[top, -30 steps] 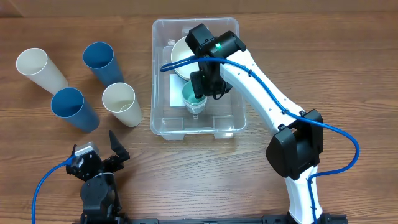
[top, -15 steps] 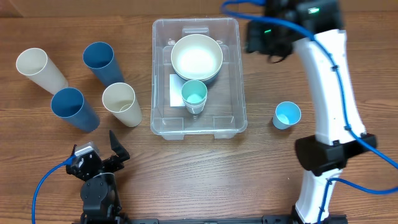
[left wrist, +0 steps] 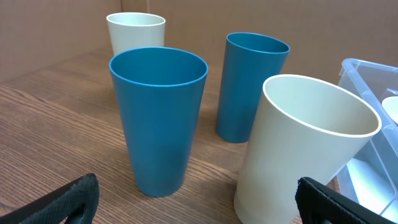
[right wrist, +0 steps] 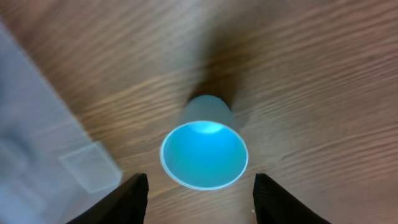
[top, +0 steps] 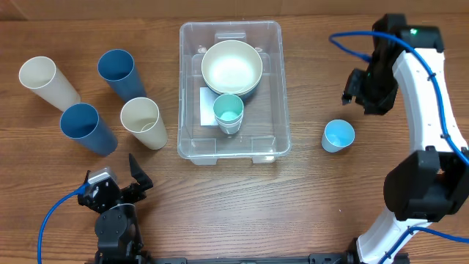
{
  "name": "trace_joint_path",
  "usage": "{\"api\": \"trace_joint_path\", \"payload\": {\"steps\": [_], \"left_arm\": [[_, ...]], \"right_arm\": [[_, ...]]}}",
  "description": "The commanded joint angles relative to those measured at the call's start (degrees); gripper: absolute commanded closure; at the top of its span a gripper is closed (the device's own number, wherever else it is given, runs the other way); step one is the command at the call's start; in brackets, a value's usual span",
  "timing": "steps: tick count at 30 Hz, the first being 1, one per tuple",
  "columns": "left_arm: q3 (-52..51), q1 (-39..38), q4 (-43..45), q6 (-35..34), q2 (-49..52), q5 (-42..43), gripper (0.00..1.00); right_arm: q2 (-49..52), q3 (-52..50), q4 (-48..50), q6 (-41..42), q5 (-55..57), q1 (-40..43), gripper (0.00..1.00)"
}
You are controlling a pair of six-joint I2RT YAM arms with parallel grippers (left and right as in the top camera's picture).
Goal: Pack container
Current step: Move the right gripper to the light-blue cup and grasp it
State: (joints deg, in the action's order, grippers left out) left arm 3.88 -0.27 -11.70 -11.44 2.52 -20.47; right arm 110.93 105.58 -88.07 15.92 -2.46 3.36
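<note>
My right gripper should move down and back next, onto the light-blue cup's rim edge away from the container, because the cup stands below and back from my gripper.
The clear plastic container (top: 192,88) stands at the table's middle back. It holds a cream bowl (top: 231,68) and a small teal cup (top: 229,111). A small light-blue cup (top: 338,136) stands upright on the table to its right, and shows in the right wrist view (right wrist: 204,155). My right gripper (top: 360,99) hangs open and empty above and just behind that cup, its fingers (right wrist: 198,198) either side of it in the wrist view. My left gripper (top: 130,176) rests open and empty at the front left, its fingertips (left wrist: 199,202) at the wrist view's lower edge.
Four tall cups stand left of the container: two blue (top: 117,72) (top: 86,127) and two cream (top: 45,81) (top: 143,122). In the left wrist view a blue cup (left wrist: 158,118) and a cream cup (left wrist: 298,149) stand close ahead. The container's corner (right wrist: 37,143) shows in the right wrist view.
My right gripper left the container, where the teal cup now stands free, swung right across the table's back and now hangs over the light-blue cup. The left arm has not moved.
</note>
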Motion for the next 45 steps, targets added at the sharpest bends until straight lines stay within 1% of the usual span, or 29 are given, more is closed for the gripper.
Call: {"api": "trace_joint_path", "payload": {"steps": [1, 5, 10, 24, 26, 33, 34, 35, 36, 37, 41, 45], "left_arm": [[-0.13, 0.26, 0.02, 1.16, -0.28, -1.07, 0.0], [-0.13, 0.26, 0.0, 1.16, -0.28, -1.07, 0.0], [-0.13, 0.26, 0.0, 1.16, -0.28, -1.07, 0.0], [-0.13, 0.26, 0.0, 1.16, -0.28, -1.07, 0.0], [-0.13, 0.26, 0.0, 1.16, -0.28, -1.07, 0.0], [-0.13, 0.26, 0.0, 1.16, -0.28, -1.07, 0.0], [-0.13, 0.26, 0.02, 1.16, -0.28, -1.07, 0.0], [-0.13, 0.26, 0.0, 1.16, -0.28, -1.07, 0.0], [-0.13, 0.26, 0.02, 1.16, -0.28, -1.07, 0.0], [-0.13, 0.26, 0.0, 1.16, -0.28, -1.07, 0.0], [-0.13, 0.26, 0.02, 1.16, -0.28, -1.07, 0.0], [-0.13, 0.26, 0.02, 1.16, -0.28, -1.07, 0.0]], "right_arm": [[-0.94, -5.57, 2.71, 2.67, 1.14, 0.15, 0.46], [-0.94, -9.79, 4.0, 4.13, 1.16, 0.59, 0.46], [-0.94, -12.46, 5.11, 5.84, 2.71, 0.59, 0.49], [-0.94, -12.76, 3.91, 8.35, 5.4, 0.59, 0.53], [-0.94, -14.4, 4.39, 8.33, 5.42, 0.59, 0.53], [-0.94, -25.44, 13.64, 8.37, 1.25, 0.59, 0.55], [-0.94, -26.45, 15.19, 8.37, 1.09, 0.59, 0.6], [-0.94, -26.84, 16.13, 8.37, 1.11, 0.59, 0.8], [-0.94, -26.88, 17.0, 8.35, 1.11, 0.59, 0.93], [-0.94, -26.86, 17.97, 8.37, 1.11, 0.59, 0.96], [-0.96, -26.47, 21.9, 8.35, 1.36, 0.66, 0.96], [-1.03, -21.24, 22.53, 7.02, 2.64, 1.36, 0.96]]}}
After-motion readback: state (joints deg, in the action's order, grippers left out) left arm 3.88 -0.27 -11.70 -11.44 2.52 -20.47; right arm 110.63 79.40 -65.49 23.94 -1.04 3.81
